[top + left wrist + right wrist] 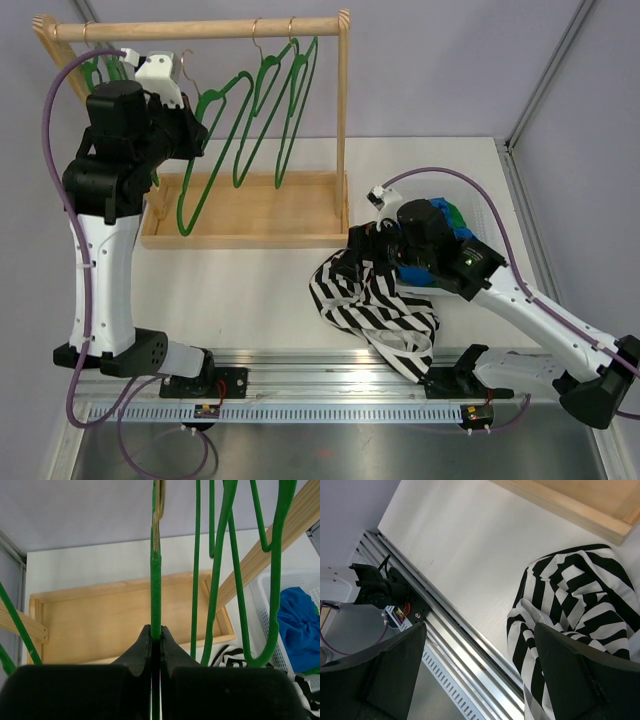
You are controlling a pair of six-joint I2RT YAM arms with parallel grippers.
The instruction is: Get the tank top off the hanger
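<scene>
The hanger's hook is off the top bar. My left gripper should next move outward to the bar's bare part (pixel 218 28) beside the other hooks and let go of the hanger's neck.
The black-and-white striped tank top (pixel 378 312) lies crumpled on the white table, off any hanger, with one end at the front rail. It also shows in the right wrist view (pixel 570 590). My left gripper (pixel 196 128) is raised at the wooden rack and shut on the neck of a bare green hanger (pixel 200 175); in the left wrist view the jaws (pixel 156 632) pinch the hanger's stem (pixel 156 580). My right gripper (pixel 352 265) hovers low over the tank top's left edge, open and empty (pixel 479 630), one finger next to the fabric.
The wooden rack has a top rail (pixel 200 28) with several more green hangers (pixel 270 100) and a tray base (pixel 260 212). A white basket (pixel 260 610) with blue cloth (pixel 457 225) stands behind the right arm. The metal rail (pixel 320 385) runs along the front.
</scene>
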